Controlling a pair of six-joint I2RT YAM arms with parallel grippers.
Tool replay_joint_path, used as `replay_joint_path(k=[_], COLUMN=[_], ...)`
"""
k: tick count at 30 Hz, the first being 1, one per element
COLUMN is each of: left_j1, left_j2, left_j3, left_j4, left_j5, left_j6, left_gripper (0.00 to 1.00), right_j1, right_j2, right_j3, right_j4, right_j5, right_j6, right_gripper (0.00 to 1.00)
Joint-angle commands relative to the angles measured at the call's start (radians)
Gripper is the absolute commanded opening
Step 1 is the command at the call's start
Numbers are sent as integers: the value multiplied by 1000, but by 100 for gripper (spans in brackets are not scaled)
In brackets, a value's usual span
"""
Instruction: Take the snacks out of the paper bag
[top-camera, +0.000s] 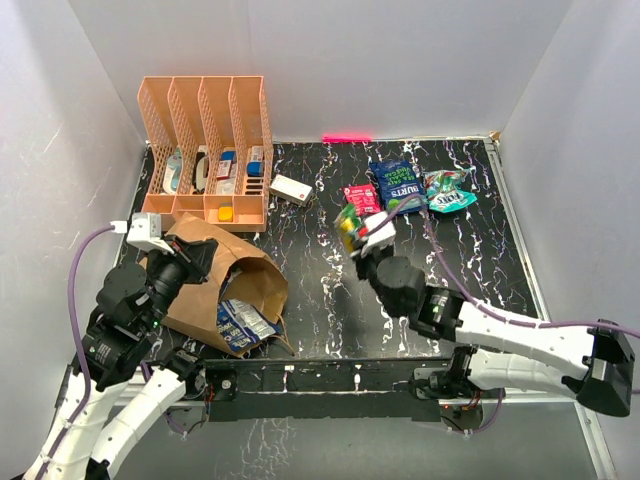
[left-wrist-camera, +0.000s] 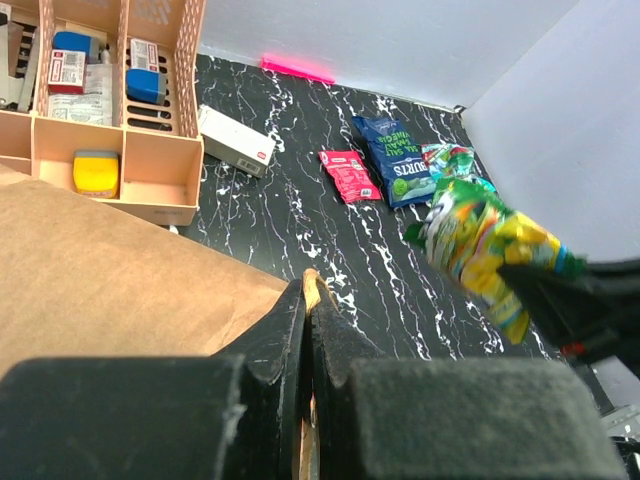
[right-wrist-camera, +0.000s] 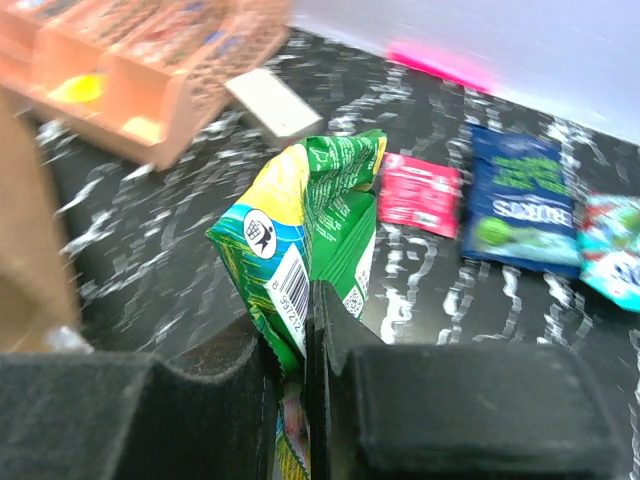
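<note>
The table is empty beside the teal bag's near end (top-camera: 454, 231) (right-wrist-camera: 608, 366). My right gripper will next swing to the right in the top view, then turn and go down there.
The brown paper bag (top-camera: 240, 275) lies on its side at the left, mouth toward the near edge, with dark blue snack packets (top-camera: 243, 322) showing in it. My left gripper (top-camera: 196, 256) is shut on the bag's paper edge (left-wrist-camera: 312, 285). My right gripper (top-camera: 368, 240) is shut on a green-yellow snack bag (right-wrist-camera: 310, 225) and holds it above the table's middle; it also shows in the left wrist view (left-wrist-camera: 480, 240). A pink-red packet (top-camera: 361, 198), a dark blue chip bag (top-camera: 398, 183) and a teal bag (top-camera: 448, 192) lie at the back right.
An orange mesh file rack (top-camera: 208, 150) with small boxes stands at the back left. A small white box (top-camera: 291, 189) lies just right of it. White walls close in the black marbled table (top-camera: 320, 290) on three sides.
</note>
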Motion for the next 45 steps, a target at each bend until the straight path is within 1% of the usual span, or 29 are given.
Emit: replay_joint_path(k=[1,4,7,9,11,14,15,16,18,19,20,21,24,27,29,31,34,35,37,38,39,42,45], left_j1=[-4,-3,-4,-4,-4,-4,-3,-3,-3,-3,-4,-4,-3,-3,-4,-4,-4,-4,-3,-4,-4,-4,-4], left_j2=[23,17,5,2,1,-12,-17,-21,-18,-14,-9,-6,-5,-19,-27,-27,-27,-27,-25,-24,-24,-30,-35], left_j3=[41,47,48,42,47,41,34,33,45,54,62,64,65,49,36,46,49,48,52,54,55,38,35], left_j4=[-1,-12,-6,6,8,20,33,36,23,16,13,14,11,22,38,29,28,31,28,21,18,33,24], left_j5=[17,26,12,36,57,87,103,111,100,95,95,104,120,114,129,124,113,120,123,117,112,122,110], left_j6=[-4,1,-5,3,4,-5,1,2,-2,-6,-8,-8,-8,-28,-27,-21,-12,-5,7,6,3,5,6], left_gripper=[0,0,0,0,0,0,0,0,0,0,0,0,0,0,0,0,0,0,0,0,0,0,0], right_j1=[-228,-406,-619,-766,-917,-1158,-1251,-1303,-1375,-1408,-1443,-1480,-1547,-1619,-1636,-1639,-1639,-1639,-1638,-1638,-1640,-1639,-1638], right_j2=[-11,-42,-81,-99,-99,-80,-75,-67,-34,-13,14,42,108,170,186,199,233,240,244,242,237,186,137], right_j3=[0,-38,-80,-109,-146,-190,-216,-246,-305,-321,-324,-365,-424,-424,-424,-401,-348,-310,-312,-314,-314,-315,-284], right_j4=[48,49,49,54,82,145,173,217,300,315,323,351,443,449,430,366,259,247,242,238,222,165,53], right_j5=[17,-91,-213,-285,-378,-590,-633,-666,-691,-692,-714,-759,-815,-890,-866,-818,-775,-773,-767,-767,-765,-721,-623], right_j6=[180,289,430,518,589,692,741,783,839,856,894,912,940,947,954,943,887,877,885,885,878,839,855], right_gripper=[8,8,8,8,8,8,8,8,8,8,8,8,8,8,8,9,26,38,66,75,81,90,93])
